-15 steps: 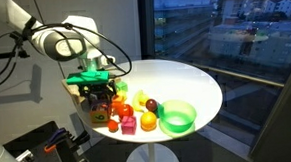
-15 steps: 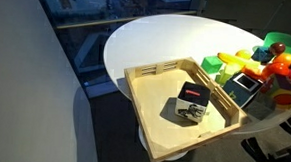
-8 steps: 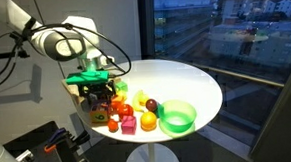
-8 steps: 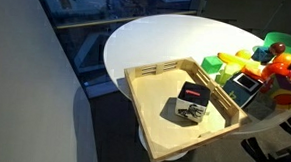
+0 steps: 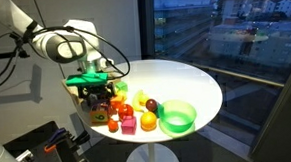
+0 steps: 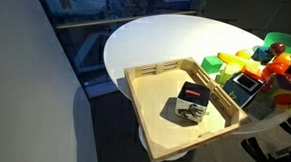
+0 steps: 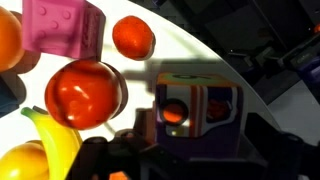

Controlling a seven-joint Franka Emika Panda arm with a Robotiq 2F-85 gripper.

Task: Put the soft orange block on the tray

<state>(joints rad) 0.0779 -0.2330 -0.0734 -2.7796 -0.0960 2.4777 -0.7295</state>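
Observation:
My gripper closes its fingers onto the sides of the soft orange block next, since the block already sits between its open fingers.
Small toys lie in a cluster on the round white table (image 5: 191, 84). A small orange block (image 5: 114, 124) sits at the near edge of the cluster, beside a redder cube (image 5: 129, 122); I cannot tell the two apart for sure. The light wooden tray (image 6: 151, 73) lies at the table's edge and holds a dark box (image 6: 191, 101). My gripper (image 5: 98, 93) hovers over the tray side of the cluster. In the wrist view its dark fingers stand apart, low in the picture, on either side of the soft orange block. It holds nothing.
A green bowl (image 5: 177, 116), an orange ball (image 5: 148, 119), a banana (image 7: 52, 140), a red ball (image 7: 85, 92), a pink block (image 7: 62, 25) and a dark plum (image 5: 152, 106) crowd the block. A dark box with a white frame on its top (image 6: 247, 86) stands by the tray's rim.

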